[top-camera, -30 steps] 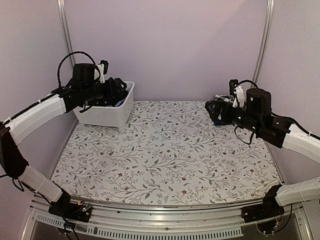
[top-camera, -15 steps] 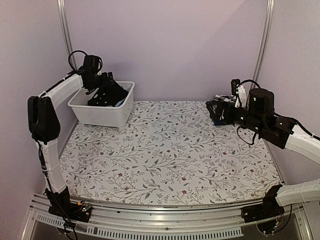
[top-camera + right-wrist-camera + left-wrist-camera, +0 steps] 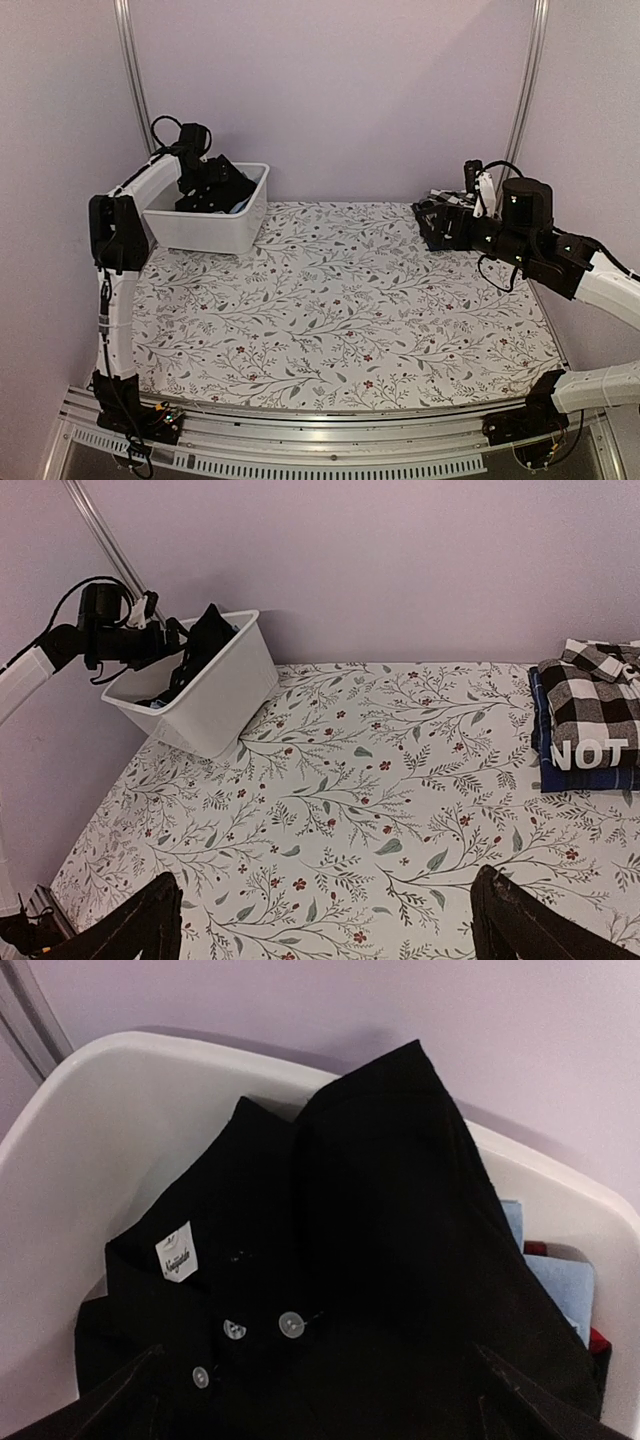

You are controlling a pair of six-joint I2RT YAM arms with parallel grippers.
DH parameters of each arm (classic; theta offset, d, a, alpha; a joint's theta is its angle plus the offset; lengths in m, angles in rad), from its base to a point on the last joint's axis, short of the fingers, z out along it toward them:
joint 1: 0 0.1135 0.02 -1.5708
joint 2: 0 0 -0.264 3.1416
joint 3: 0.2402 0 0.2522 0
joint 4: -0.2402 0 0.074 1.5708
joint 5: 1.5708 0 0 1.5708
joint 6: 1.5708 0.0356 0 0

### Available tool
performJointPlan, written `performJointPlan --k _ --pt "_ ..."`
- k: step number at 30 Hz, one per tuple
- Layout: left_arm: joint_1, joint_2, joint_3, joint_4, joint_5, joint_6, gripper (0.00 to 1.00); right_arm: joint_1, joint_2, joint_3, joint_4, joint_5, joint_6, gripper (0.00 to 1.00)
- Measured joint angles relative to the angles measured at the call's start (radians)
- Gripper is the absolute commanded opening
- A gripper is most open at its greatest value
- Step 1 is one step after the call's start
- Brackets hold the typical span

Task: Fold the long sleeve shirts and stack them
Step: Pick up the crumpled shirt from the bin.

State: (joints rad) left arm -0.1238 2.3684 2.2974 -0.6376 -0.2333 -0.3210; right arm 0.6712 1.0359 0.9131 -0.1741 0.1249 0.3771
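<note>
I need to lower my open left gripper next into the white bin onto the black shirt's buttons near its label (image 3: 291, 1326), as this shirt lies over the light blue cloth.
A plain black collared shirt (image 3: 380, 1240) with small white buttons (image 3: 290, 1324) lies heaped in a white bin (image 3: 205, 228) at the back left. My left gripper (image 3: 335, 1410) hangs open just above it, one finger on each side and nothing between them; the top view shows this gripper (image 3: 228, 186) over the bin. At the right edge of the right wrist view, a folded black-and-white checked shirt (image 3: 595, 695) with white lettering (image 3: 590, 754) lies on a dark blue one. My right gripper (image 3: 330, 920) is open above the floral table, left of that stack; the top view places it (image 3: 432, 222) at the back right.
Light blue cloth (image 3: 560, 1280) and a bit of red cloth (image 3: 600, 1340) show under the black shirt in the bin. The floral tablecloth (image 3: 340, 300) covers the table. Lilac walls and metal posts (image 3: 130, 70) close in the back and sides.
The left arm has come down and swung right, its elbow now upright, and its gripper has gone further back over the bin. The right arm has shifted slightly right.
</note>
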Motion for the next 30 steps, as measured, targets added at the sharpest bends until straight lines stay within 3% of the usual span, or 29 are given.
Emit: performJointPlan --k 12,14,16,18,22,25,26,30 --pt "0.019 0.136 0.045 0.031 0.064 0.022 1.00 0.000 -0.001 0.000 -0.011 -0.020 0.005 0.99" --pt "0.019 0.169 0.057 0.045 0.081 0.019 0.96 0.000 -0.001 0.000 -0.014 -0.029 0.008 0.99" --pt "0.020 0.198 0.069 0.059 0.097 0.012 0.88 0.000 -0.001 0.000 -0.016 -0.033 0.011 0.99" --pt "0.021 0.219 0.078 0.078 0.112 -0.002 0.73 0.000 -0.001 0.000 -0.019 -0.036 0.016 0.99" --pt "0.024 0.226 0.079 0.101 0.137 -0.006 0.29 0.000 -0.001 0.000 -0.024 -0.043 0.026 0.99" --pt "0.024 0.226 0.080 0.109 0.147 -0.010 0.05 0.000 -0.001 0.000 -0.026 -0.050 0.027 0.99" --pt "0.025 0.226 0.080 0.111 0.149 -0.014 0.00 0.000 -0.001 0.000 -0.027 -0.052 0.027 0.99" --pt "0.027 0.226 0.081 0.128 0.159 -0.005 0.00 0.000 -0.001 0.000 -0.028 -0.055 0.027 0.99"
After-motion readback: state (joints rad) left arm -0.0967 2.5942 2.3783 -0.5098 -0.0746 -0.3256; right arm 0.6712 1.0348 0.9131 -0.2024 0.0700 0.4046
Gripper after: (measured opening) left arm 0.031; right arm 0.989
